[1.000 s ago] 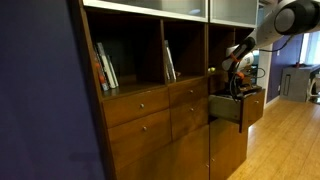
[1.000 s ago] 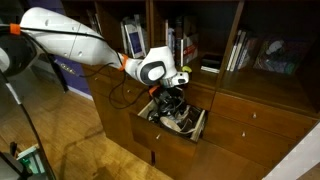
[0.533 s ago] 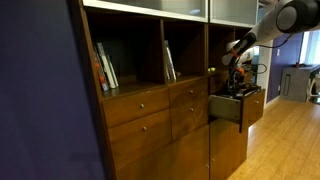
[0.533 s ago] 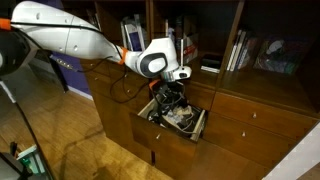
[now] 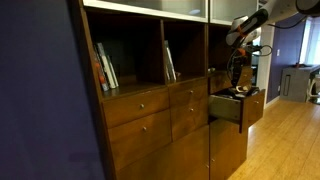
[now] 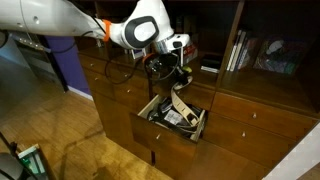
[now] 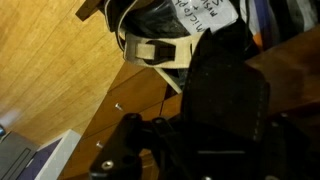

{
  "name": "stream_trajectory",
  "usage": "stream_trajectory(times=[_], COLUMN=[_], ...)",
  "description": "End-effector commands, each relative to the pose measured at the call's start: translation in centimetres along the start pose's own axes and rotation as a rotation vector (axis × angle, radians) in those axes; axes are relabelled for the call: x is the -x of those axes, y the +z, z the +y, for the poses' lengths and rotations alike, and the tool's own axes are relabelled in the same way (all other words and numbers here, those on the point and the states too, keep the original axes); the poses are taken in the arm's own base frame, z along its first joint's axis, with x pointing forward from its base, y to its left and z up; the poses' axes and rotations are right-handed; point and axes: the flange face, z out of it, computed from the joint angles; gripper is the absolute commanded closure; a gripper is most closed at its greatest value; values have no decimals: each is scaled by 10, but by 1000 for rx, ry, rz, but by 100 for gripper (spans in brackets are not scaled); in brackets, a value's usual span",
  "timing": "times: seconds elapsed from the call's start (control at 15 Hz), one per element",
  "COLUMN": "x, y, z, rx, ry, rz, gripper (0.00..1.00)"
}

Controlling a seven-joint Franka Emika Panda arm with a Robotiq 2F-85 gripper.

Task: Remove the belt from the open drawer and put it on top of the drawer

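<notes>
My gripper holds the strap end while the belt (image 6: 181, 100) still hangs into the drawer, so I will move it outward over the shelf ledge above the open drawer (image 6: 203, 76) and release the strap end there.
The narrow reddish-brown drawer (image 5: 226, 108) stands pulled open in both exterior views; its wall shows here (image 6: 149, 107). My gripper (image 6: 173, 72) is above it, shut on the belt (image 6: 181, 100), a tan strap that hangs from the jaws down into the drawer. An exterior view shows the gripper (image 5: 237, 66) raised above the drawer with the belt (image 5: 236, 82) dangling. In the wrist view the belt's pale strap end shows above the dark gripper body; the fingertips are hidden.
The drawer holds other clutter, including a white printed paper (image 7: 205, 10). Shelves with books (image 5: 105, 68) sit above the drawers. Closed one-knob drawers (image 5: 138, 104) are alongside. The shelf ledge above the open drawer (image 6: 205, 72) is close to the gripper. A wooden floor (image 5: 285, 140) lies below.
My gripper has risen out of the drawer to well above it. The belt has come up with it and now hangs stretched between jaws and drawer.
</notes>
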Motion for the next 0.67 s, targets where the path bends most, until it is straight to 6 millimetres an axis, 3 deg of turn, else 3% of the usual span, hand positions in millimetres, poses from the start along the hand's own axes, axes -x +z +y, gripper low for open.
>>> stream_trajectory(times=[0.0,0.2,0.4,0.47,0.6], x=[-5,-23,-32,-25,-25], y=[-49,-72,-59,-64,-55], z=[5,-3,-13,-5,-11], rx=[-32,-77,-107,-87,-90], ry=[80,128,144,116,117], rz=[133,295,288,276,267], gripper=[100,100,100,100,100])
